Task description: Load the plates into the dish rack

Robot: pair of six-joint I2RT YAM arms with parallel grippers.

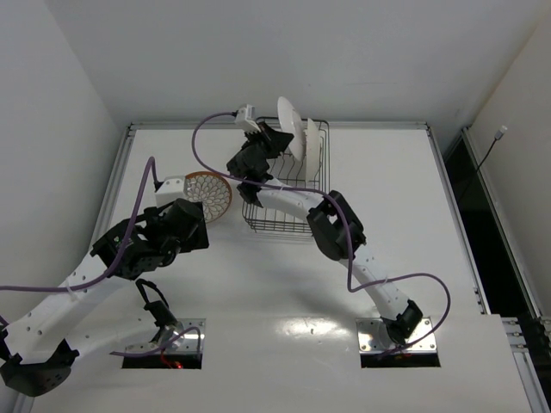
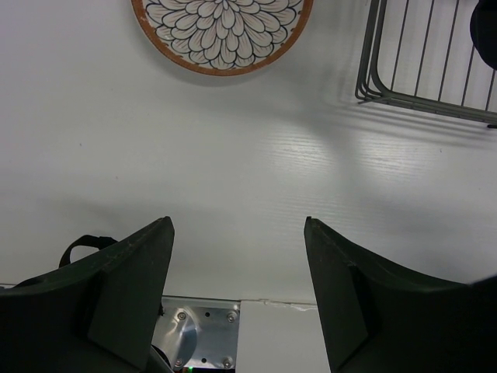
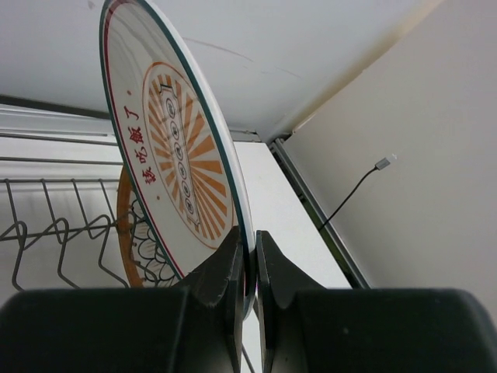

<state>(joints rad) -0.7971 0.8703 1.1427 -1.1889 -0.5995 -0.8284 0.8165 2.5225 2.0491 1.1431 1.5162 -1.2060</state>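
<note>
My right gripper holds the white plate and will lower it slightly back into the rack (image 1: 280,219) next, since the wires beside the standing brown-rimmed plate are empty.
My right gripper (image 3: 252,237) is shut on the rim of the white plate with the orange sunburst centre (image 3: 178,155), holding it upright on edge above the far end of the black wire dish rack (image 1: 280,219). From above, that plate (image 1: 288,119) shows edge-on beside the right gripper (image 1: 275,138). Behind it, a brown-rimmed plate (image 3: 126,233) stands in the rack among the wires. Another brown-rimmed petal-pattern plate (image 1: 209,194) lies flat on the table left of the rack. My left gripper (image 2: 237,225) hovers open and holds nothing, just short of that flat plate (image 2: 221,31).
The rack's near corner (image 2: 419,66) shows at the upper right of the left wrist view. Walls close in the table at the back and on both sides. A dark gap with a cable (image 1: 491,151) runs along the right edge. The arm base plates (image 1: 164,344) sit at the near edge.
</note>
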